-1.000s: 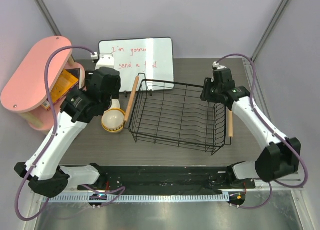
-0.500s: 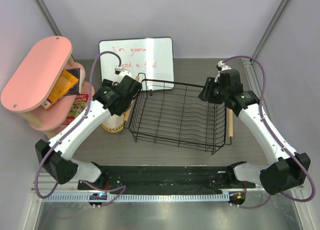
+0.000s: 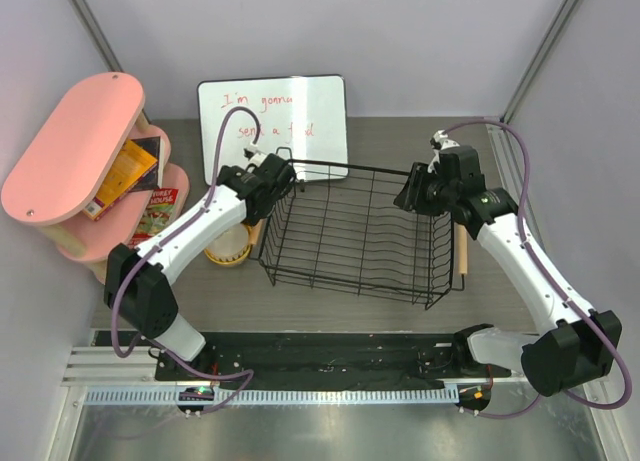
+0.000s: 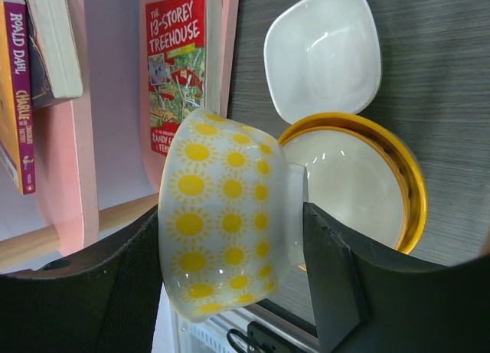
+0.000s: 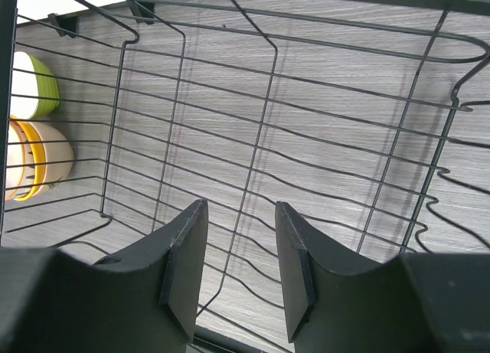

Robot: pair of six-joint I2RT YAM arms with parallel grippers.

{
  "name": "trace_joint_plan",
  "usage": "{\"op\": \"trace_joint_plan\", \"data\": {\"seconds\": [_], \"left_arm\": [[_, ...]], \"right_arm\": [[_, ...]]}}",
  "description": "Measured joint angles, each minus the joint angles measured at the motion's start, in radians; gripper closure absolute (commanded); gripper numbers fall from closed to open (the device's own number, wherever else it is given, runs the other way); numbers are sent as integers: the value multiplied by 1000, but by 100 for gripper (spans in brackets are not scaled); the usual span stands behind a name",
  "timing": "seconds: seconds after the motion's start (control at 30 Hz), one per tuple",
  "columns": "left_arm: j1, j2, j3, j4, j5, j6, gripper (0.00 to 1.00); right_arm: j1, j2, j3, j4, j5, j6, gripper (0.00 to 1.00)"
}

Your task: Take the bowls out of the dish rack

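Note:
Next, my left gripper lowers the white bowl with yellow suns to the opening of the orange-yellow bowl (image 3: 228, 247) (image 4: 360, 184) below the gripper and releases it there.
My left gripper (image 4: 230, 250) is shut on a white bowl with yellow suns (image 4: 222, 215), held on its side above the table. Below it stand an orange-yellow bowl (image 4: 360, 184) and a white squarish bowl (image 4: 323, 54). From above, the left gripper (image 3: 266, 181) hangs by the far left corner of the black dish rack (image 3: 355, 271); the held bowl is hidden under the wrist. The orange-yellow bowl (image 3: 228, 247) sits left of the rack. My right gripper (image 5: 239, 215) is open and empty over the rack's wire floor (image 5: 321, 138). A lime green bowl (image 5: 34, 85) shows beyond the rack's side wires.
A pink oval shelf (image 3: 70, 146) with books (image 4: 180, 70) stands at the left. A whiteboard (image 3: 275, 116) lies behind the rack. The rack's wooden handles (image 3: 262, 196) run along its left and right sides. A stacked orange and beige bowl (image 5: 38, 165) sits outside the rack.
My left gripper has moved down over the orange-yellow bowl, just left of the rack's far left corner, with its elbow swinging right. The right gripper has barely shifted.

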State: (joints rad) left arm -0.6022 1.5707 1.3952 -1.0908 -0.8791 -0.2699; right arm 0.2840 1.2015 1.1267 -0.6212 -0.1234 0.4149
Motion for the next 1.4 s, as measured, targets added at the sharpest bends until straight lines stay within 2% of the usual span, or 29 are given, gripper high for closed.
{"op": "trace_joint_plan", "data": {"seconds": [0.53, 0.63, 0.67, 0.77, 0.87, 1.03, 1.1, 1.13, 1.4], "left_arm": [[3, 19, -108, -36, 53, -64, 98], [2, 33, -108, -36, 56, -66, 79], [2, 38, -108, -36, 58, -66, 65], [2, 45, -108, -36, 61, -67, 47], [0, 46, -106, -36, 60, -68, 41], [-1, 46, -103, -36, 58, -69, 21], [-5, 46, -103, -36, 55, -68, 19], [-5, 46, -103, -35, 55, -68, 14], [-13, 46, -103, -37, 46, -78, 6]], "right_arm": [[0, 0, -32, 14, -6, 8, 52], [0, 0, -40, 16, -7, 8, 52], [0, 0, -45, 16, -7, 8, 52], [0, -2, -60, 17, -7, 8, 51], [0, -2, -70, 16, -7, 8, 51], [0, -2, -72, 21, -11, 8, 51], [0, -2, -72, 23, -13, 7, 51], [0, -2, -72, 23, -14, 8, 51], [0, -2, -80, 29, -21, 8, 50]]}}
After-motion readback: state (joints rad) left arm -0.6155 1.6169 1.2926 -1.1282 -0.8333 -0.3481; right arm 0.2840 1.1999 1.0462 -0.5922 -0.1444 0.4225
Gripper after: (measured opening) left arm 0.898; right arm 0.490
